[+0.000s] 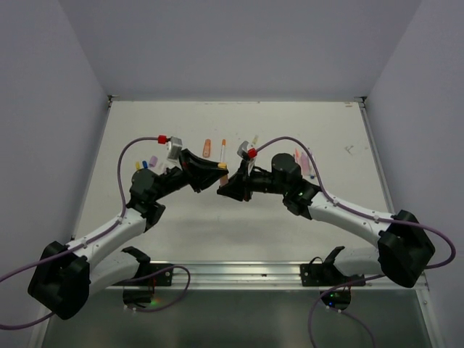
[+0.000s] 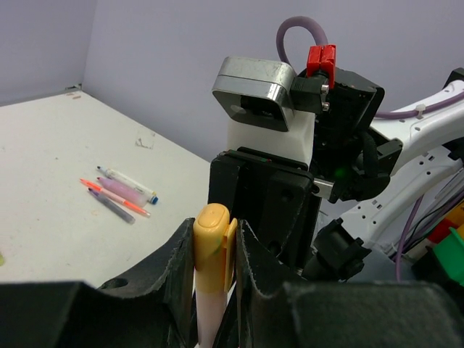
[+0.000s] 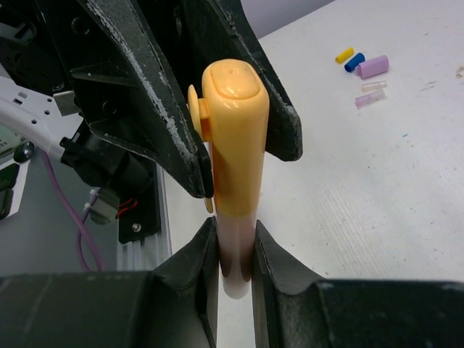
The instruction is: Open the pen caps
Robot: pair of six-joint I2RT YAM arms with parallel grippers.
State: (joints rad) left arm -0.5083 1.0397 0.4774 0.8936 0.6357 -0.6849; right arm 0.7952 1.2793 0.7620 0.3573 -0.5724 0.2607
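Note:
The left gripper brings the yellow-orange cap to the left in the top view and down beside the loose caps next, since caps already lie there.
A pen with a pale pink-white body (image 3: 236, 254) and a yellow-orange cap (image 3: 235, 138) is held up between my two grippers at mid-table. My left gripper (image 2: 214, 235) is shut on the cap (image 2: 210, 250), its black fingers (image 3: 145, 94) flanking the cap in the right wrist view. My right gripper (image 3: 235, 235) is shut on the pale body just below the cap. From above, the left gripper (image 1: 212, 176) and the right gripper (image 1: 228, 185) meet tip to tip and hide most of the pen. The cap sits on the pen.
Loose caps, yellow (image 3: 344, 55), blue (image 3: 355, 62) and lilac (image 3: 374, 67), lie on the table at the left. Several pens (image 2: 123, 190) lie in a cluster at the right (image 1: 303, 161). Three more pens (image 1: 215, 148) lie behind the grippers.

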